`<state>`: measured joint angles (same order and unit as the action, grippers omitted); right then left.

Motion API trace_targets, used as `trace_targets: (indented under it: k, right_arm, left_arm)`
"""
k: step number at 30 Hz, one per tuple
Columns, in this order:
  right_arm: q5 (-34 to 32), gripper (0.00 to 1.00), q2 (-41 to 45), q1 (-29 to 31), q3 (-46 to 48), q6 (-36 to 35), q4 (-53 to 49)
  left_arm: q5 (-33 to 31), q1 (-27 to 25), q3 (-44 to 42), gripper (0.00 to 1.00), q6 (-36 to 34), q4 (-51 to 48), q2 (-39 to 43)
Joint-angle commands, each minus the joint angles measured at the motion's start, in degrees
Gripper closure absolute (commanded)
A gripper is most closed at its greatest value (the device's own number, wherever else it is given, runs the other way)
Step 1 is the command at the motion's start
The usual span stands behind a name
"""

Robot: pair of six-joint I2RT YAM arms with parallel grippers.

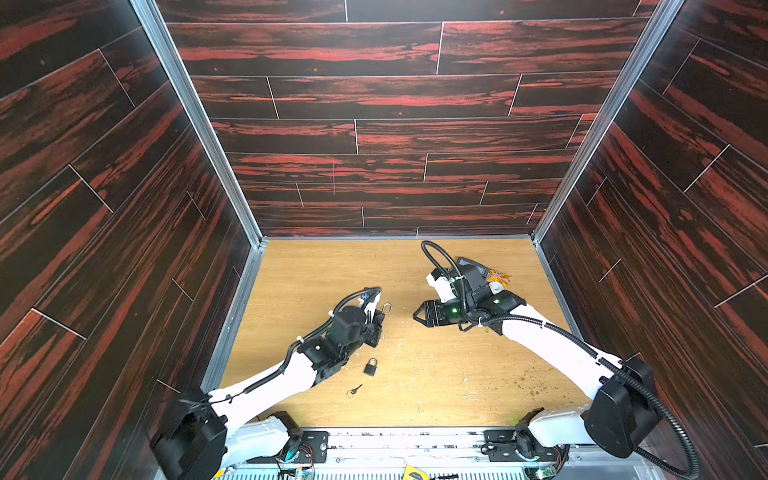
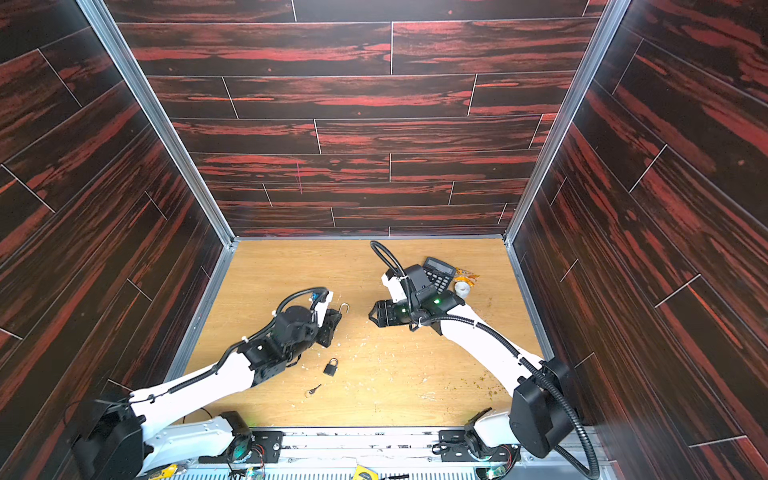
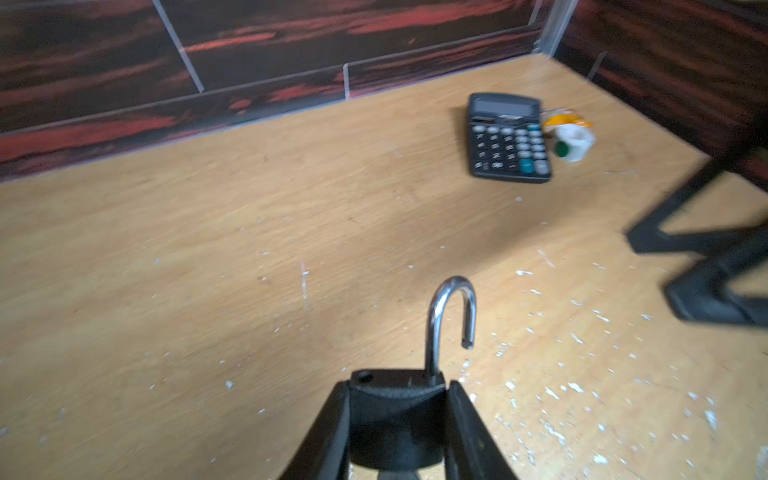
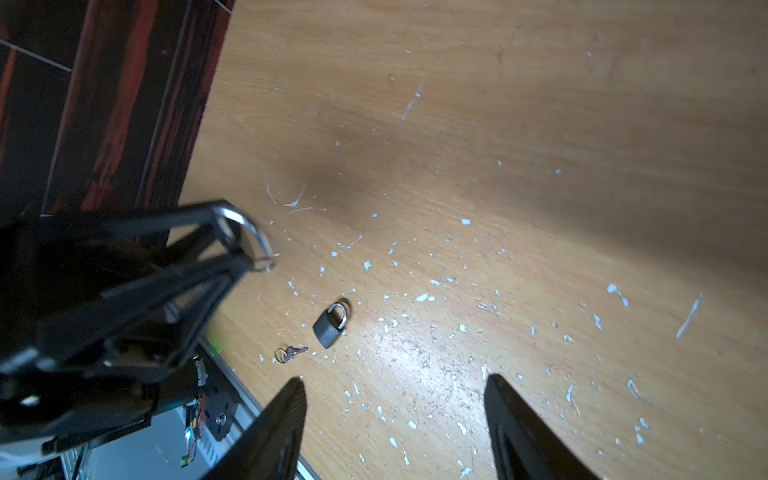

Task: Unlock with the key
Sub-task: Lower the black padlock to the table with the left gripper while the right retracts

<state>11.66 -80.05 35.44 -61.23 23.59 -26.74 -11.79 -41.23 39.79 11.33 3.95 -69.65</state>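
Note:
The padlock's shackle is already open, so my left gripper should next tilt down, lower away from my right gripper and let go of the padlock on the tabletop.
My left gripper (image 3: pixel 397 384) is shut on the black body of a padlock (image 3: pixel 395 411), held above the wooden table. Its silver shackle (image 3: pixel 451 316) stands swung open, and also shows in both top views (image 1: pixel 387 308) (image 2: pixel 344 308). A second small black padlock (image 1: pixel 370 367) (image 4: pixel 330 324) lies on the table with its shackle closed. A small key (image 1: pixel 355 390) (image 4: pixel 291 353) on a ring lies just nearer the front edge. My right gripper (image 1: pixel 417 318) (image 4: pixel 395 382) hovers open and empty to the right of the left one, pointing toward it.
A black calculator (image 3: pixel 509 139) (image 2: pixel 438 272) sits at the back right, partly under my right arm, with a white tape roll (image 3: pixel 575 143) and an orange wrapper (image 2: pixel 465 274) beside it. Dark panel walls close in three sides. White flecks litter the table (image 1: pixel 436 386).

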Motion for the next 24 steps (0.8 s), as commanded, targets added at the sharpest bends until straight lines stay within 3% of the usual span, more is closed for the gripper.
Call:
trace_targets:
  k: [1,12,24]
  right_arm:
    - [-1.38,0.29,3.07,-0.37,3.74,3.02,3.41]
    - [-0.02,0.30,4.49,-1.97,13.85,11.16,10.59]
    - [1.00,0.30,3.98,-1.96,17.86,15.58,15.41]
  left_arm:
    - [-5.43,1.33,4.75,1.00,6.22,-10.71,-3.86]
    - [-0.18,10.06,10.41,1.00,17.85,-17.58,-15.72]
    - [2.11,17.71,13.16,1.00,23.91,-22.44,-23.19]
